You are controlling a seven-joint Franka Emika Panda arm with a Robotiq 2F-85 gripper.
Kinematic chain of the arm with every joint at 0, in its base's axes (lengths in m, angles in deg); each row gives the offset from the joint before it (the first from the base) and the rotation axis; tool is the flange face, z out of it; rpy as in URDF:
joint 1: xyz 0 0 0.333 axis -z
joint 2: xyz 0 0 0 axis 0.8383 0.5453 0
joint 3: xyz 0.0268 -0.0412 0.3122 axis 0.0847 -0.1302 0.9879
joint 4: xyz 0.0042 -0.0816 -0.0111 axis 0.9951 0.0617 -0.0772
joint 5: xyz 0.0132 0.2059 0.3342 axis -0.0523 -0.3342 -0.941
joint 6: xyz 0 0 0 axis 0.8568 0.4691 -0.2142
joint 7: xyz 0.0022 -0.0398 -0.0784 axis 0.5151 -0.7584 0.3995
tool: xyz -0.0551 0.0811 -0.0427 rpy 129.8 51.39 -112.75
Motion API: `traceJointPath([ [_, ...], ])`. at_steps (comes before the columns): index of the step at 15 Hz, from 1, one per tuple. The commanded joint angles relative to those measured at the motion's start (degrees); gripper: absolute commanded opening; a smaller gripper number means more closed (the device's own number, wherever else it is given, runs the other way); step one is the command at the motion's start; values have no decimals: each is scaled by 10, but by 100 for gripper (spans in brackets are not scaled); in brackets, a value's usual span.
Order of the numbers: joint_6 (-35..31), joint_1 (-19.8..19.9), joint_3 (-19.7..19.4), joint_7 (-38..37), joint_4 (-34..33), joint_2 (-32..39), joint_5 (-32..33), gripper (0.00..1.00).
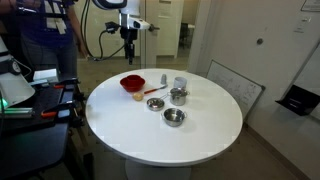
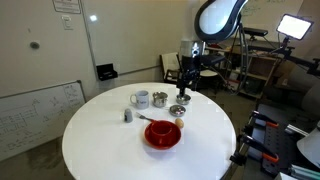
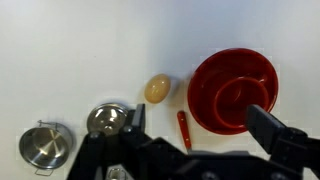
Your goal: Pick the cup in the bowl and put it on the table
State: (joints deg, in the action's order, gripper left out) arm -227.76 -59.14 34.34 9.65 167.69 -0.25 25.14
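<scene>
My gripper moves over the red bowl (image 1: 132,85) next and down inside, onto the small red cup's rim nearest the stick.
The red bowl (image 3: 212,72) lies on the white round table (image 3: 90,40), and the small red cup (image 3: 240,98) stands inside it. Both exterior views show the bowl (image 1: 132,85) (image 2: 163,136) near the table's edge on the arm's side. My gripper (image 3: 202,122) is open and empty, high above the table, with its fingers to either side of the bowl's near rim in the wrist view. It also shows in both exterior views (image 1: 128,58) (image 2: 184,86), well above the bowl.
Three shiny steel pots and pans, a tan egg-shaped object (image 3: 157,88) and a small red stick (image 3: 184,130) lie beside the bowl. A pale grey cup (image 1: 180,83) stands further off. A whiteboard (image 1: 235,85) leans by the table.
</scene>
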Motion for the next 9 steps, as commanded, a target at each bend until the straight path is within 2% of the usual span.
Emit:
traceJointPath([
  [1, -36, -27, 11, 0, -54, 81, -7, 100],
  [9, -35, -83, -8, -18, -175, 221, 26, 100],
])
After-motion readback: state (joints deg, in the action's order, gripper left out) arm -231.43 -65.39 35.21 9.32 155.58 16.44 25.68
